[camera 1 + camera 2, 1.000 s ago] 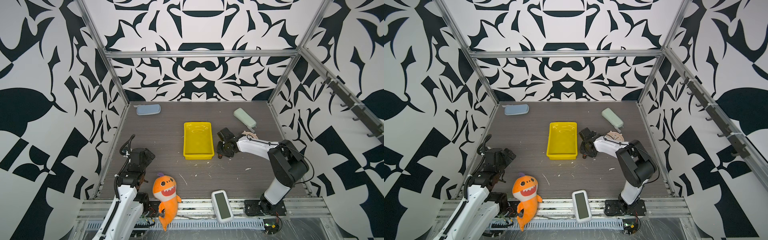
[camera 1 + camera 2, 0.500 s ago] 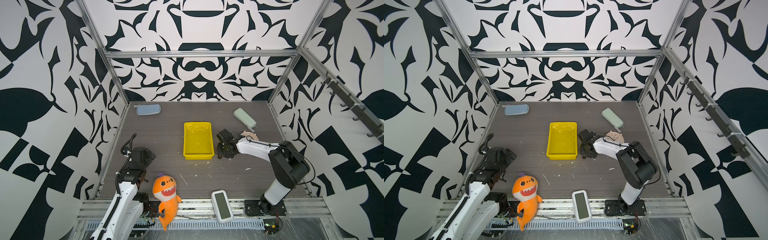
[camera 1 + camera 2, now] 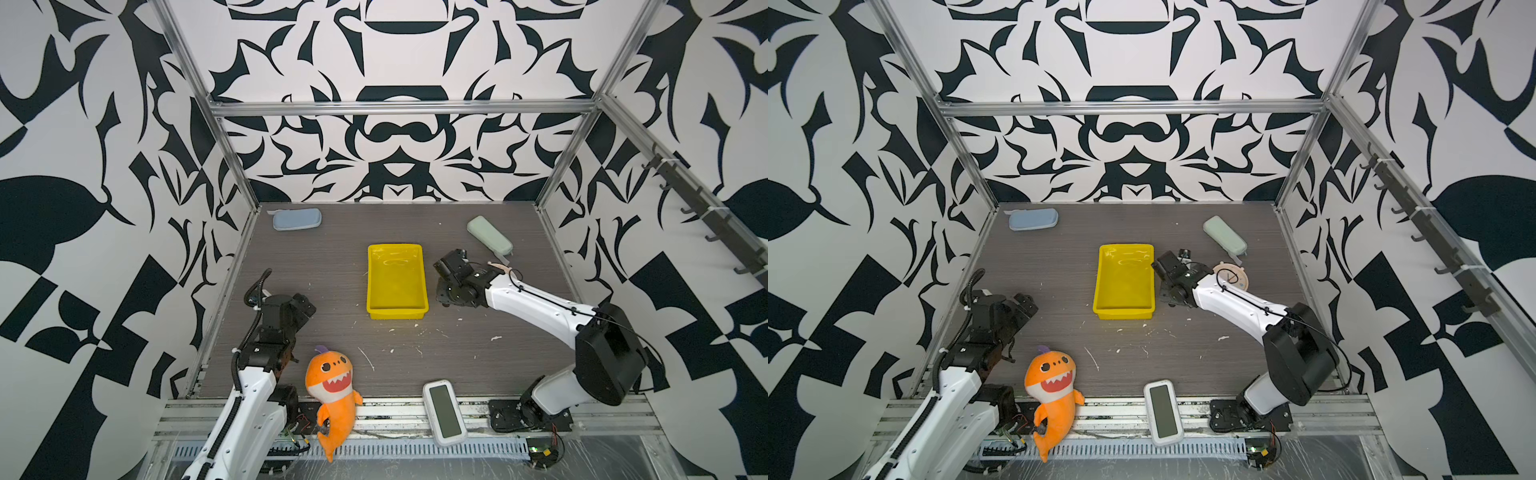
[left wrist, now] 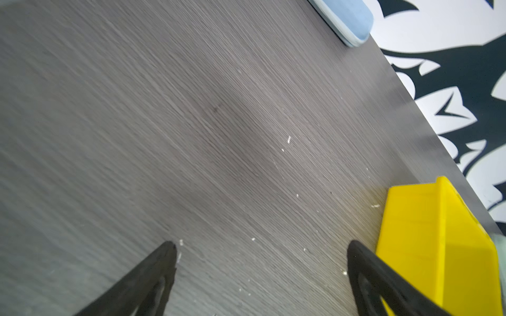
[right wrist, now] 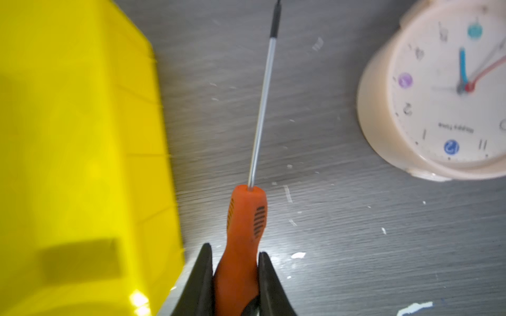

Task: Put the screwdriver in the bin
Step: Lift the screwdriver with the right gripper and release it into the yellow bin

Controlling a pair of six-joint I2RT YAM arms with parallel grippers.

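Note:
My right gripper still has the screwdriver [image 5: 247, 216] outside the bin, so next it will go sideways across the bin's nearest side and release the screwdriver's handle over the bin's bare bottom.
The screwdriver [image 5: 247, 216] has an orange handle and a thin metal shaft. My right gripper [image 5: 235, 253] is shut on the handle, and the shaft points away over the table. It sits just right of the bin [image 5: 82, 115], a shallow yellow tray with nothing in it [image 3: 395, 286] [image 3: 1124, 286]. In both top views the right gripper [image 3: 451, 293] [image 3: 1173, 296] hangs close beside the bin's right wall and covers the screwdriver. My left gripper [image 4: 261, 246] is open over bare table at the front left [image 3: 301, 309], well left of the bin [image 4: 438, 246].
A cream alarm clock [image 5: 438, 95] [image 3: 1231, 276] lies just right of the right gripper. A pale blue case [image 3: 297, 219] and a pale green case [image 3: 489, 235] lie near the back wall. An orange shark plush [image 3: 330, 378] and a white screen device [image 3: 444, 411] sit at the front edge.
The right gripper has closed on the screwdriver handle beside the bin and risen straight up. The left gripper has drifted a little to the right.

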